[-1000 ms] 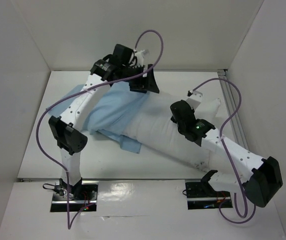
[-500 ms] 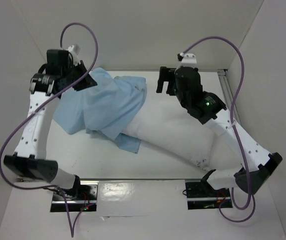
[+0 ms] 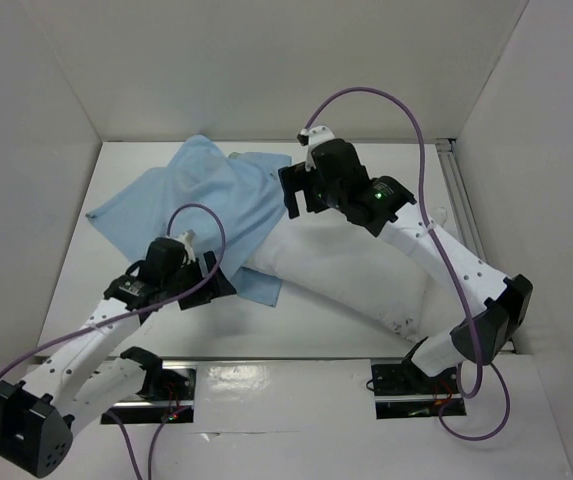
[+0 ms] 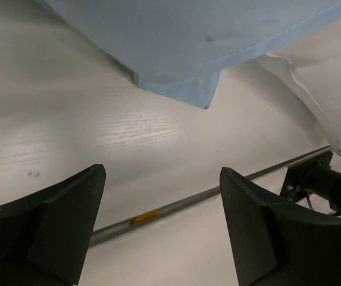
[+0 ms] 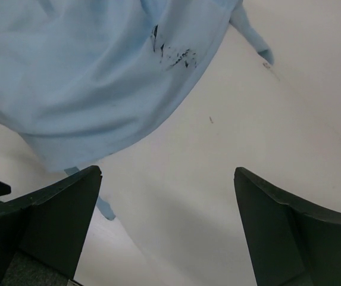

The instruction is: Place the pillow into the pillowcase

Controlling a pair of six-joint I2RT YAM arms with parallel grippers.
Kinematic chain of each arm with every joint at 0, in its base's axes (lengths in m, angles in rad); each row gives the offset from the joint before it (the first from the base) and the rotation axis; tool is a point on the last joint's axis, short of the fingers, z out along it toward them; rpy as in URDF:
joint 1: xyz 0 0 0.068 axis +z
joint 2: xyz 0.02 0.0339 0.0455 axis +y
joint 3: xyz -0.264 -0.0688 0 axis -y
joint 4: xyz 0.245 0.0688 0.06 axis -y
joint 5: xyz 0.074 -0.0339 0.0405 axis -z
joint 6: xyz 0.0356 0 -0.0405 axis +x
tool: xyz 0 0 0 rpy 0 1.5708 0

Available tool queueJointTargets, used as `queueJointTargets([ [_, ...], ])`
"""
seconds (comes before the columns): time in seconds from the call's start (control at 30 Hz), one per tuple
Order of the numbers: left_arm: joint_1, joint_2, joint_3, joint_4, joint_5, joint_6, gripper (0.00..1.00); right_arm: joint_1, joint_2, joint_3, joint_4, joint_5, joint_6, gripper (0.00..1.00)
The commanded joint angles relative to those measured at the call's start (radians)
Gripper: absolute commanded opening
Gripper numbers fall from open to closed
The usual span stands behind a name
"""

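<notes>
The left gripper's fingers are open over bare table, short of the pillowcase's near edge (image 3: 232, 272) (image 4: 173, 77), so the left gripper will next lower toward it and bring its fingers around the cloth there.
The light blue pillowcase (image 3: 196, 200) lies spread over the back left of the table, covering the far end of the white pillow (image 3: 356, 270). The pillow runs diagonally toward the front right. My left gripper (image 3: 214, 287) hovers low beside the pillowcase's front corner (image 4: 182, 89), open and empty (image 4: 161, 173), with bare table under it. My right gripper (image 3: 291, 195) hangs above where the cloth's edge meets the pillow. It is open (image 5: 167, 171), with the pillowcase (image 5: 99, 71) ahead and the pillow (image 5: 230, 149) below.
A metal strip (image 4: 176, 205) runs along the table's front edge, with the right arm's base (image 4: 325, 185) beyond it. A rail (image 3: 461, 200) lines the right side. White walls close in the back and both sides.
My left arm swung from the back middle to the front, and its jaws now stand open. The pillowcase has dropped and spread flatter. My right gripper moved left over the cloth's edge and opened.
</notes>
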Motion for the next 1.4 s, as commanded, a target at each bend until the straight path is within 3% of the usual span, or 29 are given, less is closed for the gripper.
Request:
queueJointTargets([
  [0.0,-0.062,-0.018,-0.066,0.239,-0.050,-0.062,0.91,-0.004,-0.041,-0.020,-0.042,-0.067,-0.020,1.00],
  [0.13,-0.102,0.099,-0.125,0.347,-0.132,-0.097,0.89,-0.004,-0.073,-0.047,-0.051,-0.105,-0.020,1.00],
  [0.33,-0.075,0.276,-0.139,0.553,-0.096,-0.097,0.85,-0.004,-0.027,-0.011,-0.206,-0.116,-0.018,1.00],
  [0.57,-0.065,0.412,-0.091,0.611,-0.127,-0.063,0.69,-0.004,-0.067,-0.074,-0.215,-0.151,-0.008,1.00],
  [0.7,-0.065,0.468,-0.071,0.628,-0.138,-0.063,0.56,-0.004,-0.067,-0.100,-0.196,-0.162,0.001,1.00],
  [0.83,-0.065,0.478,-0.037,0.579,-0.193,-0.076,0.18,0.006,-0.049,-0.128,-0.209,-0.140,-0.021,1.00],
  [0.87,-0.074,0.464,-0.037,0.568,-0.202,-0.076,0.03,0.031,-0.038,-0.139,-0.218,-0.117,-0.022,1.00],
  [0.93,-0.075,0.434,-0.025,0.528,-0.222,-0.076,0.00,0.060,-0.038,-0.163,-0.203,-0.047,-0.022,1.00],
  [1.17,-0.084,0.288,-0.025,0.496,-0.224,-0.054,0.00,0.078,0.051,-0.219,0.021,-0.080,0.032,1.00],
  [1.23,-0.084,0.246,-0.005,0.479,-0.224,-0.054,0.00,0.078,0.126,-0.219,0.097,-0.076,0.067,0.86],
  [1.3,-0.093,0.235,0.007,0.467,-0.196,-0.040,0.00,0.078,0.181,-0.197,0.136,-0.076,0.086,0.63],
  [1.33,-0.093,0.223,0.024,0.467,-0.185,-0.030,0.00,0.078,0.241,-0.150,0.145,-0.050,0.101,0.44],
  [1.37,-0.093,0.223,0.048,0.467,-0.156,-0.030,0.00,0.060,0.273,-0.112,0.145,0.011,0.147,0.05],
])
